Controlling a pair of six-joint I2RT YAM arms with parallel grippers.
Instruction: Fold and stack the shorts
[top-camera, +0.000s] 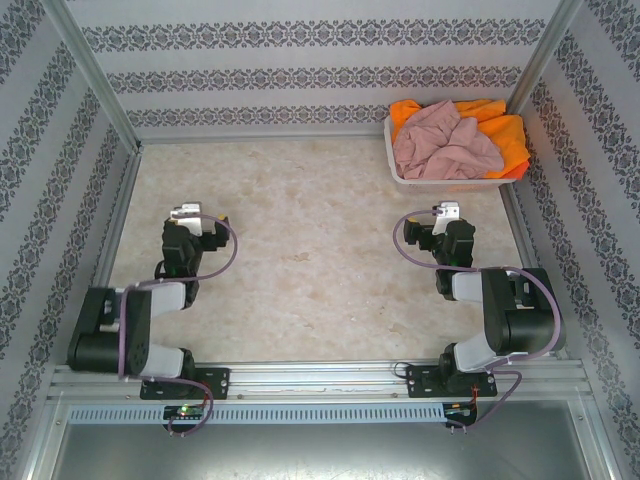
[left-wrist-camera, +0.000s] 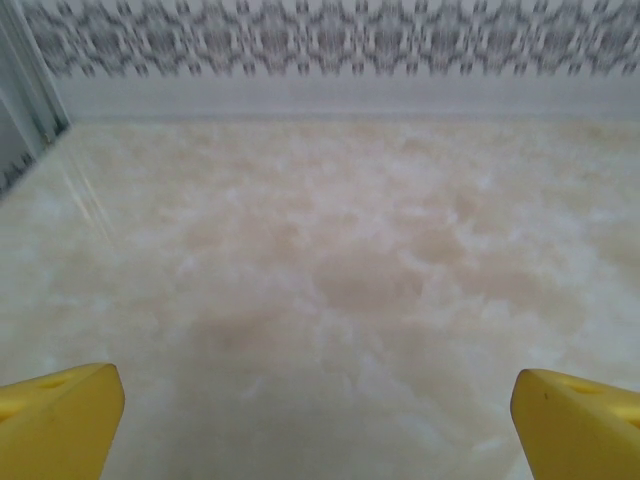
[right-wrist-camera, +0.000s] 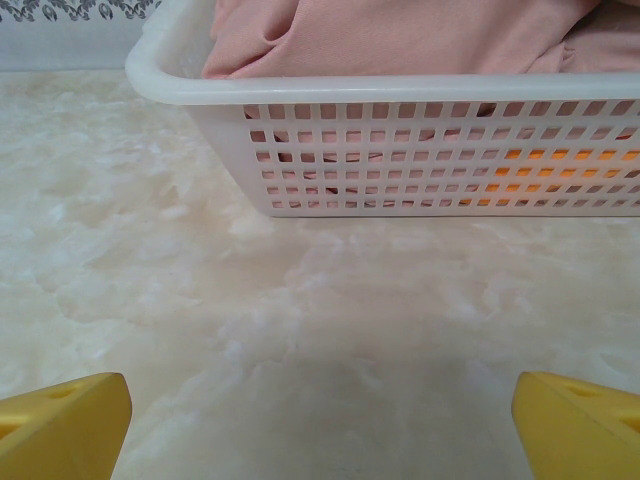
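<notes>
My right gripper lifts outward over the basket rim (right-wrist-camera: 400, 88) next, then lowers to the dusty pink pair (right-wrist-camera: 420, 38) on top of the orange ones.
The shorts lie heaped in a white lattice basket (top-camera: 400, 170) at the far right of the table. A dusty pink pair (top-camera: 445, 145) is on top, with bright orange ones (top-camera: 510, 135) under and behind it. In the right wrist view the pink cloth (right-wrist-camera: 400, 35) rises above the basket rim (right-wrist-camera: 400, 88) and orange (right-wrist-camera: 560, 165) shows through the lattice. My right gripper (right-wrist-camera: 320, 430) is open over bare table, a short way in front of the basket. My left gripper (left-wrist-camera: 320, 425) is open over the left half of the table, far from the shorts, with nothing between its yellow fingertips (left-wrist-camera: 60, 415).
The marble-patterned table (top-camera: 310, 260) is walled by patterned panels (top-camera: 300, 70) at the back and sides, with metal posts (top-camera: 95, 80) at the corners. Both arm bases are mounted on the rail (top-camera: 320, 385) at the near edge.
</notes>
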